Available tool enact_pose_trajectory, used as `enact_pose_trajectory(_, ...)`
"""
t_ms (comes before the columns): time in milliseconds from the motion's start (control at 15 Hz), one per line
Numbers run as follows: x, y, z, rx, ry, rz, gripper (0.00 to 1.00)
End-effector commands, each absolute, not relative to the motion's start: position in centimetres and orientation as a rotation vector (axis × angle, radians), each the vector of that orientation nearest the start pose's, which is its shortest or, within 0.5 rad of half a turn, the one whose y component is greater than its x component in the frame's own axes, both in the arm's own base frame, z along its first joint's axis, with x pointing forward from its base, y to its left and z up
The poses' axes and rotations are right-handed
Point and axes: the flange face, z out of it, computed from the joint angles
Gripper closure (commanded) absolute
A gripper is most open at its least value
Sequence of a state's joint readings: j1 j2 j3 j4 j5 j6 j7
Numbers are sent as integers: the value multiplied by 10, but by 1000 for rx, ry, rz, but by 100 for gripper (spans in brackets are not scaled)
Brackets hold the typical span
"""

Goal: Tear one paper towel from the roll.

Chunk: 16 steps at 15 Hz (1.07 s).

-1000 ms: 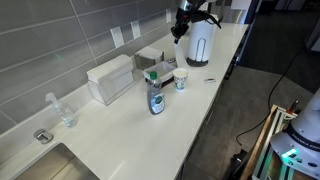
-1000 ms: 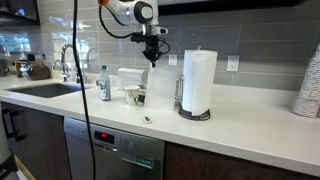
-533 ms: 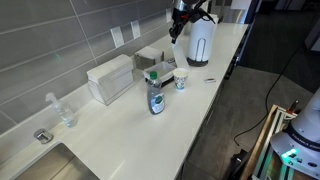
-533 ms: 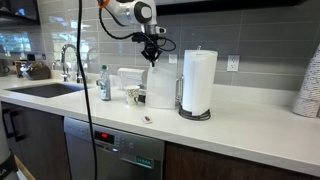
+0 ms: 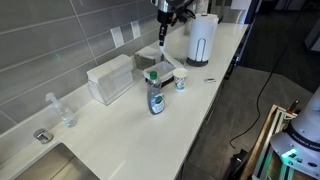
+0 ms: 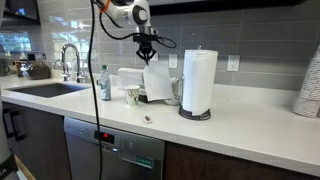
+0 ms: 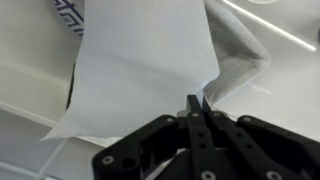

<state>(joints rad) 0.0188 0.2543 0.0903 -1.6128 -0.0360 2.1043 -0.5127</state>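
Note:
My gripper will go down away from the roll, over the white containers by the soap bottle, and release the towel, as a gap separates towel and roll.
The roll [image 6: 199,80] stands upright on its dark-based holder on the counter, and it also shows in an exterior view [image 5: 201,40]. My gripper [image 6: 147,62] hangs above the counter to the side of the roll, shut on the top edge of a white paper towel [image 6: 157,84]. The sheet dangles tilted below the fingers, and a gap shows between it and the roll. In an exterior view the gripper [image 5: 164,18] holds the sheet [image 5: 162,38] above the white containers. In the wrist view the gripper [image 7: 197,106] pinches the sheet [image 7: 140,70], which spreads out ahead of it.
A soap bottle [image 5: 155,95], a small white cup [image 5: 181,80] and a white rectangular box [image 5: 110,78] stand on the counter beneath and beside the sheet. A sink with a faucet [image 6: 70,60] lies further along. A white stack [image 6: 310,85] stands beyond the roll.
The gripper has moved away from the roll with the sheet. The sheet already hung from the gripper beside the roll before; now it hangs free and tilted.

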Motion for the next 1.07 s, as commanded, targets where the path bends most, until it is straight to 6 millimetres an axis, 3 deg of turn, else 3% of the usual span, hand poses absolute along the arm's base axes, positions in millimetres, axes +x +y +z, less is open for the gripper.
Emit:
enact_pose_trajectory(0, 674, 105, 492, -2892, -1252, -269, 100)
enact_pose_trajectory(333, 675, 154, 471, -2672, -1545, -137, 100)
enact_pose_trajectory(733, 673, 172, 456, -2525, -1673, 22, 100)
enact_pose_trajectory(800, 674, 172, 454, -2523, -1678, 47, 96)
enact_pose_trajectory(867, 673, 172, 454, -2515, -1673, 74, 73)
enact_pose_trajectory(1000, 674, 171, 454, -2511, -1670, 111, 68)
